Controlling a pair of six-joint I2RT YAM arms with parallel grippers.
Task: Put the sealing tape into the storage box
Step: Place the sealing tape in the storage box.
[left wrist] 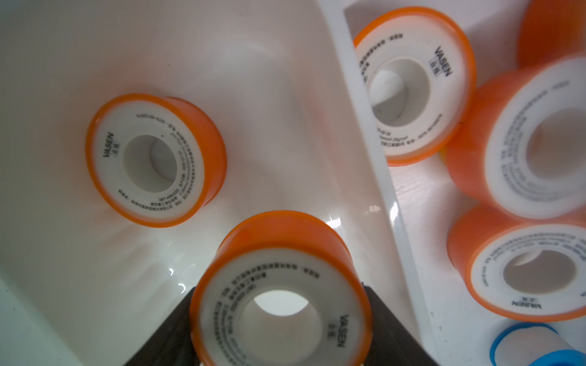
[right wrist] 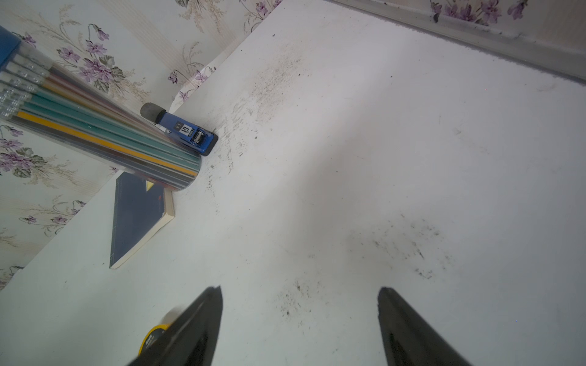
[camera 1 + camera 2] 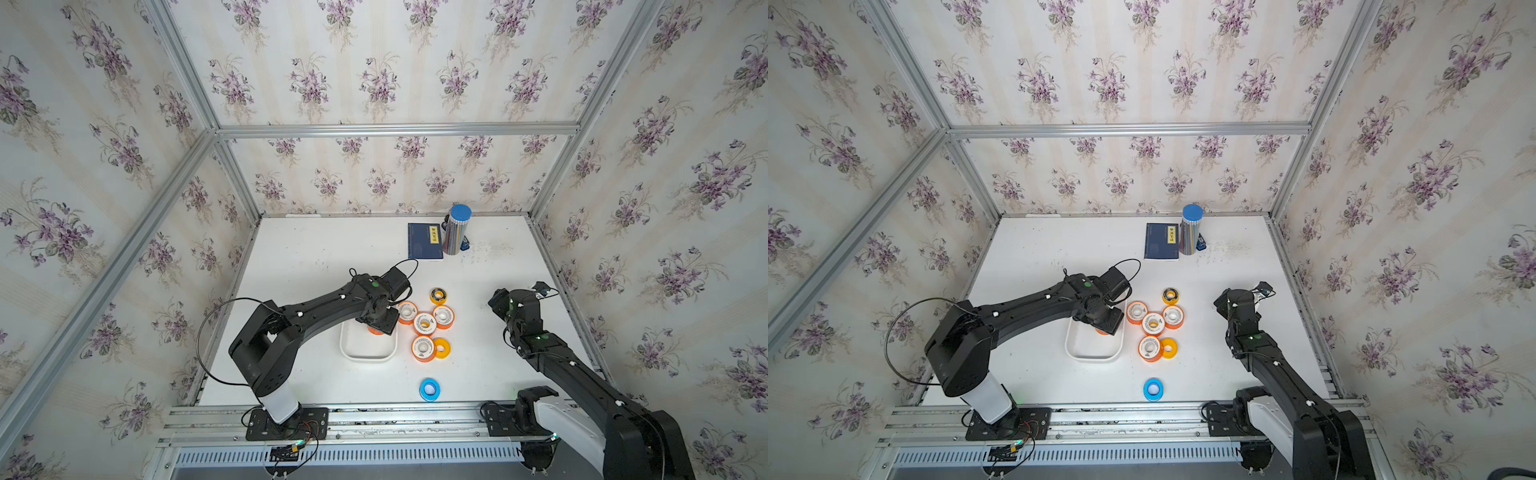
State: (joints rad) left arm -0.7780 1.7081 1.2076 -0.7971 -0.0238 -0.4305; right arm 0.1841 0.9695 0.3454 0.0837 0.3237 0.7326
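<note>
The bottom of the box is bare beside the other orange spool, so I should lower my left gripper toward that open spot and release the sealing tape spool [image 1: 280,304].
The storage box [image 3: 365,357] is a shallow white tray at mid-table. My left gripper [image 3: 380,326] hangs over its right end, shut on an orange sealing tape spool [image 1: 280,304], which sits between the black fingers [image 1: 177,320]. A second orange spool [image 1: 152,160] lies flat inside the box [image 1: 374,142]. Right of the box, several orange spools [image 3: 424,323], two yellow spools [image 3: 438,296] and a blue spool [image 3: 429,389] lie loose on the table. My right gripper [image 3: 500,299] is open and empty over bare table [image 2: 299,291], with a yellow spool [image 2: 152,336] beside one finger.
At the back of the table, a dark blue booklet [image 3: 424,241] lies flat beside a tall silvery cylinder with a blue cap [image 3: 455,230]. A small blue stapler [image 2: 184,130] stands next to the cylinder. Aluminium rails and papered walls close in the left, back and right edges.
</note>
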